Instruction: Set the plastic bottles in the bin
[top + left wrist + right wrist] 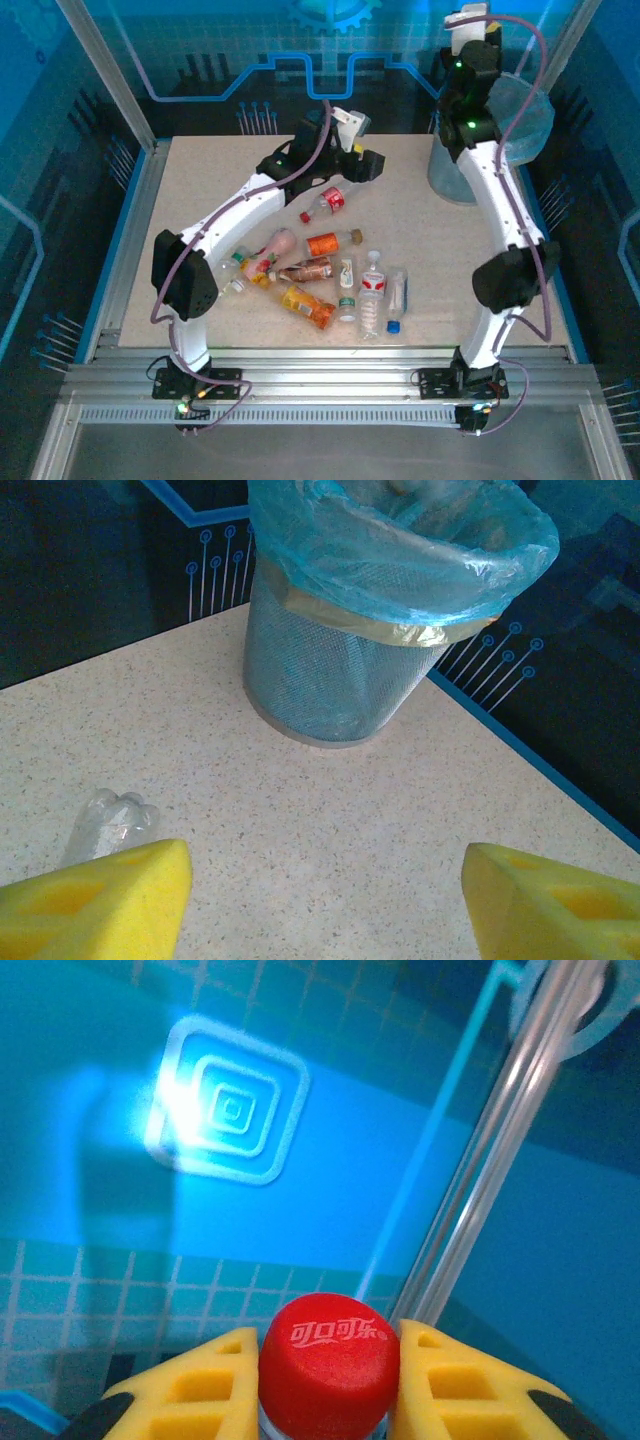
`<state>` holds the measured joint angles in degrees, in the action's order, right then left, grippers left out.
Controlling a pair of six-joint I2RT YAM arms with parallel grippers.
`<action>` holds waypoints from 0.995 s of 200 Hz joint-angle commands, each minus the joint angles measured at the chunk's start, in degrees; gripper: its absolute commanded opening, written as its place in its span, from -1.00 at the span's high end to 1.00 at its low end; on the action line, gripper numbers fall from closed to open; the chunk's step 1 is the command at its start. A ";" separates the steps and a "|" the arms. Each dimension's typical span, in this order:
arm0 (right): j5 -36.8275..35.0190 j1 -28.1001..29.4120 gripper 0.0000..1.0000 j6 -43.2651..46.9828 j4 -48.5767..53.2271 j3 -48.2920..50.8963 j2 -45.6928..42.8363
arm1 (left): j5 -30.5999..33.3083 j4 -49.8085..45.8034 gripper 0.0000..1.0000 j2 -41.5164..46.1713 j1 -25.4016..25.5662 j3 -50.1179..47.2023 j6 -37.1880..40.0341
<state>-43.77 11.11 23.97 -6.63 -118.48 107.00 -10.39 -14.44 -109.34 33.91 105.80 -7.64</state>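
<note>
My right gripper still points at the side of the enclosure, so next I will tilt it down toward the blue-bagged opening of the bin to release the bottle.
Several plastic bottles lie in a loose pile mid-table, among them a pink one point(280, 243), an orange one point(325, 243) and a clear water bottle point(372, 295). A red-labelled bottle point(328, 201) lies apart, just below my left gripper point(367, 166). That gripper point(325, 880) is open over bare table, with a clear bottle's base point(110, 825) beside its left finger. The bin point(450, 170) point(340, 670), grey mesh lined with a blue bag, stands at the back right. My right gripper point(478, 38) point(328, 1350) is raised high above the bin, shut on a red-capped bottle point(328, 1360).
The right arm crosses in front of the bin in the top view and hides part of its rim. Blue enclosure walls and metal frame posts point(500, 1160) stand close behind the raised right gripper. The table's right edge point(560, 780) runs just past the bin.
</note>
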 commanded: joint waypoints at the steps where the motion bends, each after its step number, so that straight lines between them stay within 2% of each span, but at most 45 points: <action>1: -3.09 -1.76 1.00 -0.60 -1.11 -6.21 5.72 | -1.01 0.85 -0.46 0.84 0.33 -0.07 -0.82; 34: -7.47 -1.09 1.00 8.15 -2.07 -16.67 14.03 | 0.47 -1.09 -0.46 -0.15 0.19 1.97 1.51; 61: -7.75 -0.38 1.00 12.33 -4.76 -19.11 16.76 | 0.60 -0.94 -0.46 -1.18 0.10 2.83 1.60; 83: -8.23 0.57 1.00 13.78 -3.15 -22.21 18.92 | 0.78 -0.62 -0.47 -1.91 0.11 3.18 0.92; 103: -7.60 1.49 1.00 8.87 6.08 -28.38 21.68 | 0.80 -0.08 -0.47 -2.35 0.11 3.29 0.18; 135: -10.26 1.19 1.00 4.51 12.42 -35.10 25.98 | 1.28 -0.39 -0.47 -2.38 0.10 3.36 0.15; 199: -11.20 -3.57 1.00 -9.49 20.45 -27.41 23.57 | 1.32 -2.13 -0.49 -1.41 -0.88 2.99 2.16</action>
<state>-52.77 9.87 21.58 9.67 -147.79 131.61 -9.72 -15.16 -111.31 33.71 107.31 -7.07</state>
